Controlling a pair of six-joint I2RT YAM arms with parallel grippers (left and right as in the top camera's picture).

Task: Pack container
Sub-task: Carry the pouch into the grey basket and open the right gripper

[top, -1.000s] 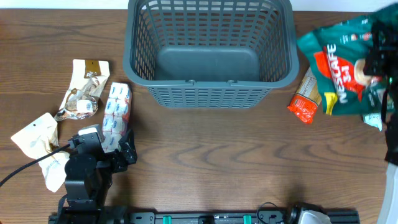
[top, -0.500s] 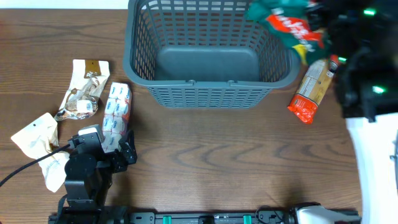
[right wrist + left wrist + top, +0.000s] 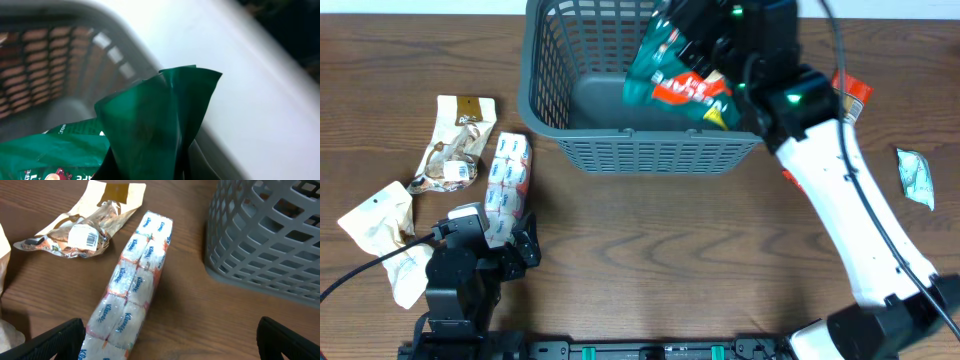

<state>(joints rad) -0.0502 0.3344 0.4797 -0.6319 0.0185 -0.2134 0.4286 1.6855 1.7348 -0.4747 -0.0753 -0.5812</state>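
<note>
The right gripper lowers between the container's sides next and releases the green Nescafe bag (image 3: 680, 80) on the container's bottom, as the bag hangs over the container's opening.
The dark grey slotted container (image 3: 545, 110) stands at the back middle of the table. My right gripper (image 3: 710, 35) is shut on the top of a green Nescafe bag (image 3: 680, 80) and holds it over the container's right half. In the right wrist view the bag (image 3: 150, 120) hides the fingers, with the container wall (image 3: 45, 50) behind. My left gripper (image 3: 510, 250) is open and empty, low at the near left, at the near end of a Kleenex tissue pack (image 3: 507, 185). The pack also shows in the left wrist view (image 3: 135, 287), between the open fingers (image 3: 170, 347).
Two beige crumpled packets (image 3: 455, 145) (image 3: 380, 235) lie at the left. An orange packet (image 3: 850, 90) lies right of the container, mostly behind my right arm. A small teal packet (image 3: 917, 178) lies at the far right. The container's corner (image 3: 270, 240) is right of the tissue pack.
My right arm has swung left from the table's right edge, carrying the green bag to above the container. The small teal packet is now uncovered. The left arm has not moved.
</note>
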